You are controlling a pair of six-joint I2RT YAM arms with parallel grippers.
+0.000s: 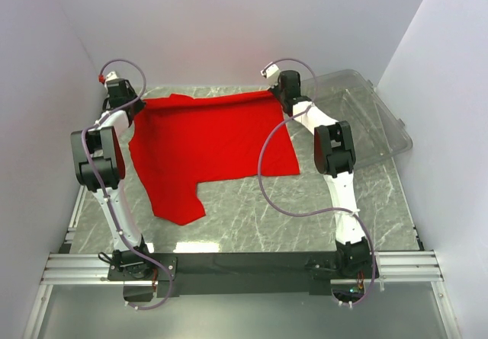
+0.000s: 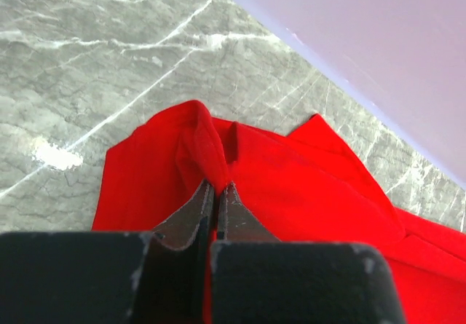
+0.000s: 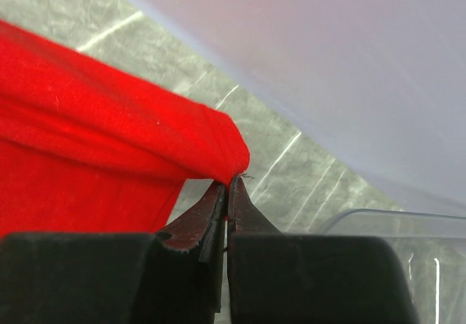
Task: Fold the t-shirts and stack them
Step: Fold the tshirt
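Observation:
My left gripper eases slightly back and down next. It releases the shirt's pinched fold onto the shirt's far corner away from the bin, because cloth there stands raised.
A plain red t-shirt (image 1: 207, 147) lies spread over the far middle of the marble table, one part hanging toward the near left. My left gripper (image 1: 131, 104) is at the shirt's far left corner, shut on a pinched ridge of the red cloth (image 2: 211, 149). My right gripper (image 1: 279, 95) is at the shirt's far right corner, shut on the cloth's edge (image 3: 218, 145), which is lifted a little off the table. The fingertips are hidden by the wrists in the top view.
A clear plastic bin (image 1: 374, 122) lies at the far right of the table, its rim showing in the right wrist view (image 3: 408, 218). White walls close in the far side and both sides. The arm bases sit on a rail at the near edge.

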